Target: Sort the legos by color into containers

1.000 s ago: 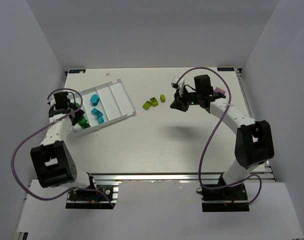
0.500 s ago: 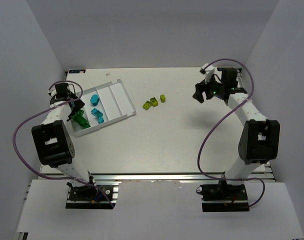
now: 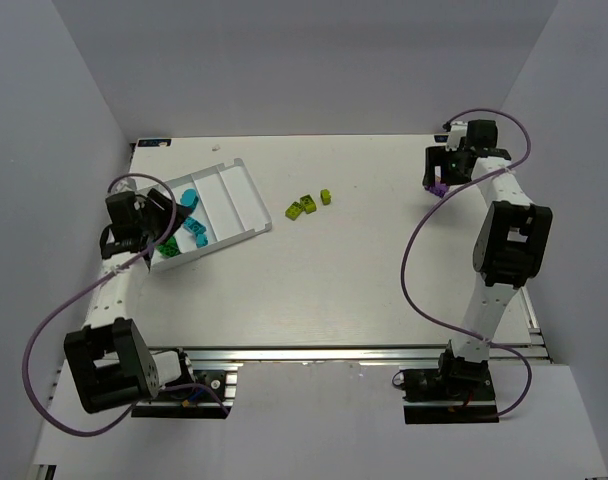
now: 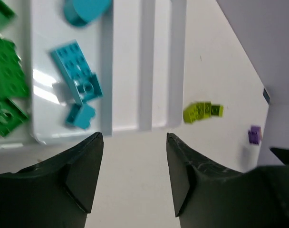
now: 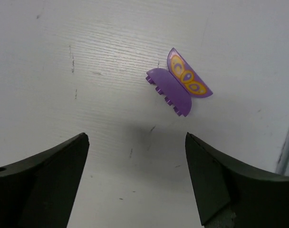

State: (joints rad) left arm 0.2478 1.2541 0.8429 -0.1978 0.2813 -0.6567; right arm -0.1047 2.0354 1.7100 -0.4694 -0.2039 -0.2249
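The open right gripper moves down next and turns to straddle the ends of the purple butterfly piece (image 3: 438, 190) (image 5: 180, 83), which lies below the gripper and slanted to its fingers.
The white tray (image 3: 246, 205) lies at the left. One of its containers holds dark green legos (image 4: 4, 90), and the one beside it holds cyan legos (image 4: 75, 78). Yellow-green legos (image 3: 302, 207) lie loose on the table right of the tray, and the left wrist view shows these yellow-green legos (image 4: 203, 111) too. My left gripper (image 4: 134, 137) hovers open and empty by the tray's near-left end, and from above the left gripper (image 3: 160, 212) sits over that end. At the far right my right gripper (image 5: 136, 137) hangs wide open over bare table, just short of a purple butterfly piece (image 5: 180, 83).
The purple butterfly piece (image 3: 441, 187) lies near the table's right edge, beside the right gripper (image 3: 436, 172). Two tray compartments (image 4: 161, 61) hold nothing. White walls close in the table on the left, back and right.
The right arm swung from the table's middle to the far right, above the purple piece, and its jaws opened. The left arm shifted its pose by the tray's left end.
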